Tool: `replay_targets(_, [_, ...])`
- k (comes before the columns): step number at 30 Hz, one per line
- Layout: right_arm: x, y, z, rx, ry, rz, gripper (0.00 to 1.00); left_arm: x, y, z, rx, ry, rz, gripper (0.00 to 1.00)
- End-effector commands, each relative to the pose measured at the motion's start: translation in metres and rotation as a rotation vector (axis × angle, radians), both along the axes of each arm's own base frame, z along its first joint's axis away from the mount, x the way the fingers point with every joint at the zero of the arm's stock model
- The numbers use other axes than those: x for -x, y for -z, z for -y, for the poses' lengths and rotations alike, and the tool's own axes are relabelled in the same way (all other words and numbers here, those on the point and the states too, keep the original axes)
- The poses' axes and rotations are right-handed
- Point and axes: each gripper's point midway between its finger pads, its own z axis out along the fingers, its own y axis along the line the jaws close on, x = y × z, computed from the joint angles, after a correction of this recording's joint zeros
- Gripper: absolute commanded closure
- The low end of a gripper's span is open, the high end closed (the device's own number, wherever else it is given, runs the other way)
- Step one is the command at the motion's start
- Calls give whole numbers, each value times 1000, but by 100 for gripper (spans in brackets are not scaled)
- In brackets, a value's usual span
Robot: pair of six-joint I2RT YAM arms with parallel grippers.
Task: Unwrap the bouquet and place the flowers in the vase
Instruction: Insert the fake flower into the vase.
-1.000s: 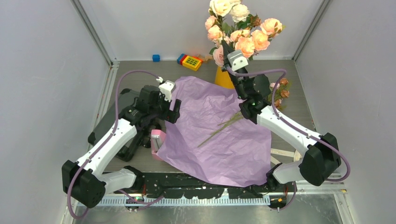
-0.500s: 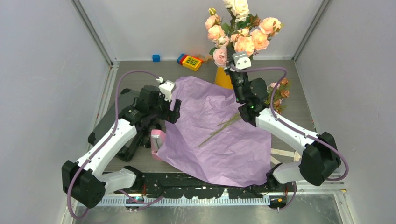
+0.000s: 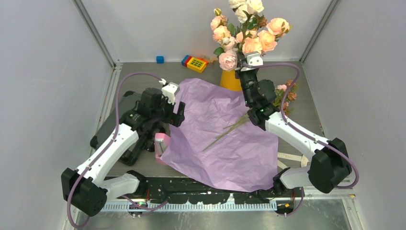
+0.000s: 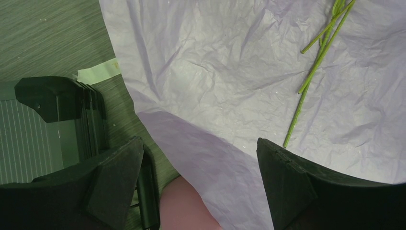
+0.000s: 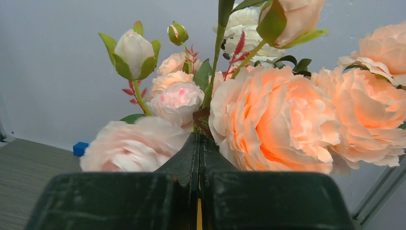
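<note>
The robot's right gripper will next bring the held stem down toward the yellow-orange vase [image 3: 231,80] just below it, so that the tall bunch of pale roses can stand there.
The bouquet's lilac paper [image 3: 225,143] lies spread flat, with pink showing under its left edge [image 3: 162,143]. Thin green stems [image 3: 225,132] lie across the paper. Their small pink and rusty flowers [image 3: 287,91] show past my right arm. The yellow-orange vase [image 3: 231,80] stands behind the paper. A tall bunch of big pale roses [image 3: 246,33] rises above the vase. My right gripper [image 5: 200,139] is shut on a stem of that bunch. My left gripper [image 4: 198,143] hangs open over the paper's left edge, holding nothing.
A blue block [image 3: 160,59] and a yellow-and-red toy block [image 3: 195,63] sit at the back. A black stand [image 3: 107,132] lies under my left arm. Beige strips [image 3: 292,157] lie at the paper's right edge. Grey walls close in on both sides.
My right gripper has moved right and slightly back, and the big rose bunch has risen and shifted with it. The left arm has barely moved.
</note>
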Motion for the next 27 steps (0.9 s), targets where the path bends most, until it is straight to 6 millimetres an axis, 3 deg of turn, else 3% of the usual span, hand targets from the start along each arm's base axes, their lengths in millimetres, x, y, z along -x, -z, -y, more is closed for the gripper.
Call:
replay_targets(1, [10, -21, 22, -84, 19, 16, 100, -3, -21, 3, 39, 15, 62, 9])
replay_targets(11, [1, -12, 30, -63, 9, -30, 100, -2, -21, 5, 45, 19, 59, 9])
replay_targets(27, [-21, 44, 10, -35, -33, -172, 100, -3, -20, 5, 42, 17, 55, 9])
